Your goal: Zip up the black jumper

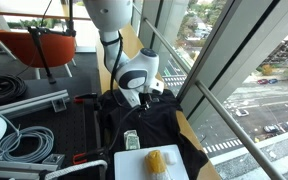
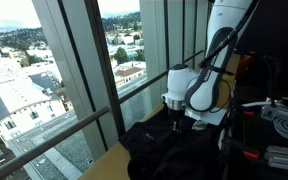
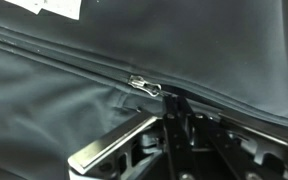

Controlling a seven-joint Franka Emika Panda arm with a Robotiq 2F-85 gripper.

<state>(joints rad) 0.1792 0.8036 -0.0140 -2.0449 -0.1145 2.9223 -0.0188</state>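
Note:
My gripper needs to drag the tab to the collar end next, beyond the gripper from the white sheet, and let go there, as the zip continues past its slider.
The black jumper (image 1: 154, 125) lies spread on the table by the window and shows in both exterior views (image 2: 174, 152). In the wrist view its dark fabric (image 3: 54, 110) fills the frame, with the front zip running across it and the silver zip slider (image 3: 144, 85) near the middle. My gripper (image 3: 176, 98) points down onto the jumper, its two fingers pressed together right at the slider's pull tab. It also shows in both exterior views (image 1: 144, 99) (image 2: 176, 122), low over the upper part of the jumper.
A white sheet (image 1: 134, 168) with a yellow object (image 1: 156, 160) lies on the jumper's near end, with a small pale item (image 1: 132, 141) beside it. Coiled cables (image 1: 24, 145) lie to one side. Orange chairs (image 1: 34, 45) stand behind. Window glass (image 2: 74, 90) borders the table edge (image 1: 189, 130).

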